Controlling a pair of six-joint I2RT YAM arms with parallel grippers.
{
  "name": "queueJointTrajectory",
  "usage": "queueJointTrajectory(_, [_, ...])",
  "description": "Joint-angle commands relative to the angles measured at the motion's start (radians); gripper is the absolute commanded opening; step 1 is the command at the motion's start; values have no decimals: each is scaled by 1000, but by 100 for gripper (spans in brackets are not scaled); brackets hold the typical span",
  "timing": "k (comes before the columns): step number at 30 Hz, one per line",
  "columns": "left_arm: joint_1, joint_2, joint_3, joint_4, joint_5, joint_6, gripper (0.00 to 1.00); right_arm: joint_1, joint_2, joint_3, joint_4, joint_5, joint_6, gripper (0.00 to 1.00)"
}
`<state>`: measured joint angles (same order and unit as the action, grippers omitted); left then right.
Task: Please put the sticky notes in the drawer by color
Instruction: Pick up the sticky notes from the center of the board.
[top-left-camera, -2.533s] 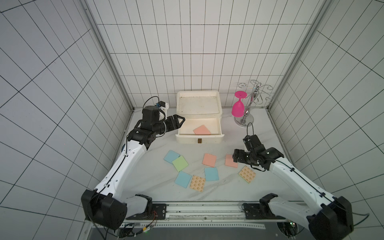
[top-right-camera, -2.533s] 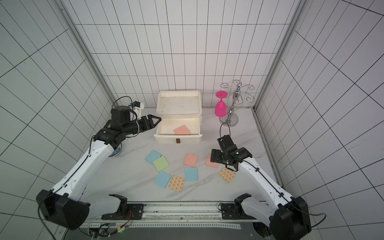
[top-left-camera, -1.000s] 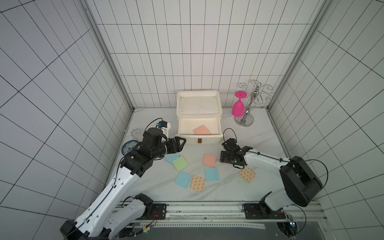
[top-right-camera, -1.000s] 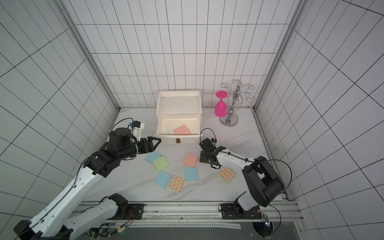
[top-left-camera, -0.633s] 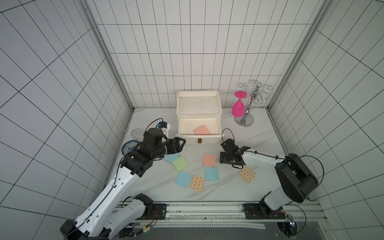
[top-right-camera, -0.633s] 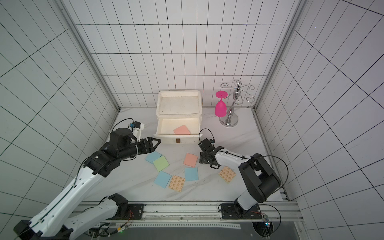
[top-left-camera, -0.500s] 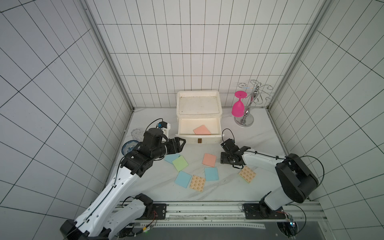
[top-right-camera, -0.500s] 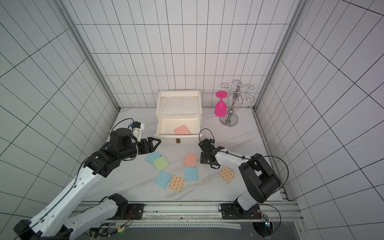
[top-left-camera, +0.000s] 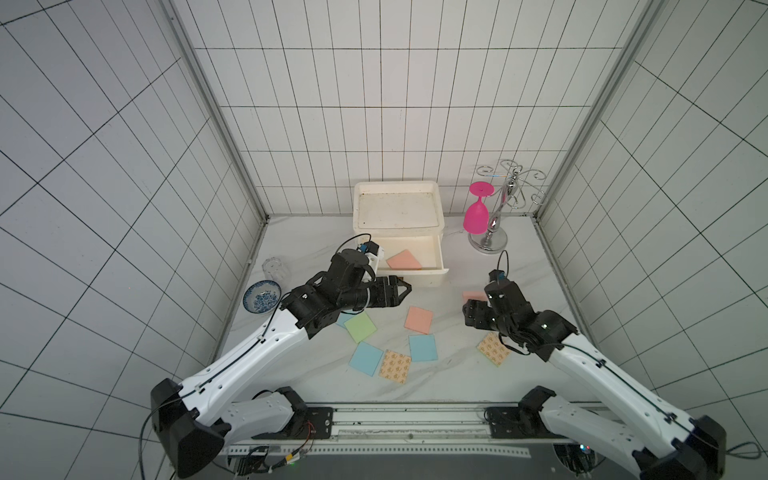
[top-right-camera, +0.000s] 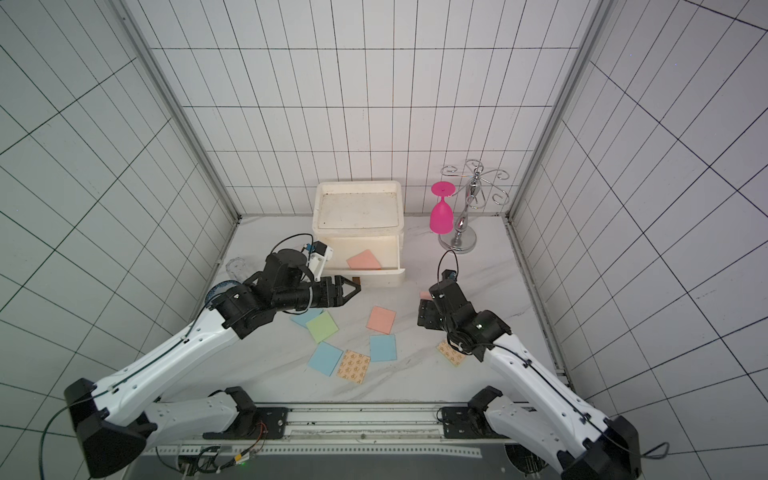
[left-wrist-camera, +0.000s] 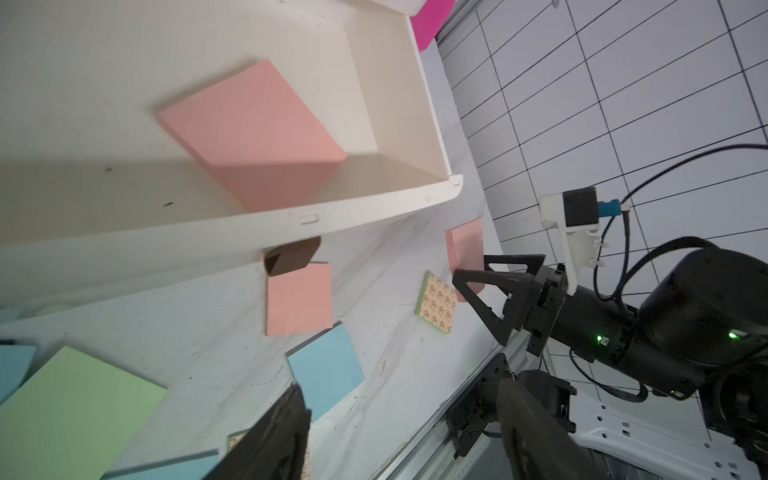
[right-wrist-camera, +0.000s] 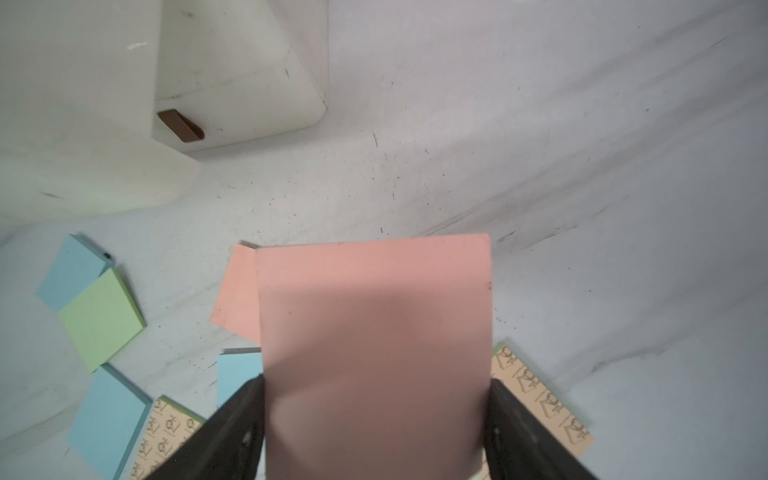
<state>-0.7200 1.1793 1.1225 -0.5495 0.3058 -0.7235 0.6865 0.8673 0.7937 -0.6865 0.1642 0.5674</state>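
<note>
My left gripper will next move, open, across past the box's corner to the salmon-pink pad's free edge (top-left-camera: 473, 295) (left-wrist-camera: 464, 243), because the pad is beside it in my right gripper.
The off-white drawer (top-left-camera: 397, 208) chest stands at the back, its top drawer (top-left-camera: 432, 276) pulled out with one salmon-pink pad (top-left-camera: 403, 261) inside. My right gripper (right-wrist-camera: 376, 380) is shut on a second salmon-pink pad (right-wrist-camera: 374, 316), held off the table right of the drawer; in a top view the pad (top-left-camera: 473, 296) peeks out beyond the wrist. My left gripper (top-left-camera: 401, 291) hovers open and empty in front of the drawer's brown handle (left-wrist-camera: 291, 261). On the table lie a pink pad (top-left-camera: 419, 320), a green one (top-left-camera: 360, 327), blue ones (top-left-camera: 365, 358) (top-left-camera: 423, 348) and tan printed ones (top-left-camera: 395, 365) (top-left-camera: 493, 349).
A pink goblet (top-left-camera: 476, 216) hangs on a chrome rack (top-left-camera: 494, 232) at the back right. A blue-and-white bowl (top-left-camera: 262, 296) and a small glass (top-left-camera: 275, 269) sit by the left wall. Another blue pad (top-right-camera: 307, 318) lies partly under the left arm.
My right gripper has closed on the pink pad that lay right of the drawer and raised it off the table. The left gripper has shifted a good way to the right.
</note>
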Motion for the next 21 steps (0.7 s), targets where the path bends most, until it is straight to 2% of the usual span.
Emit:
queueJointTrajectory(1, [-13,50,55,157,113,-102,74,-6,-109,78,-117,-19,-47,80])
queueJointTrajectory(7, [-109,159,138,239,133,-160,71,-6,-232,102,-79,-142,-104,80])
queueJointTrajectory(14, [-194,243,179,288,134,-197,63,-4,-246,105,-17,-225,-96,79])
queueJointTrajectory(21, [-221,287,174,327,133,-222,59,-4,-252,114,28,-275,-69,78])
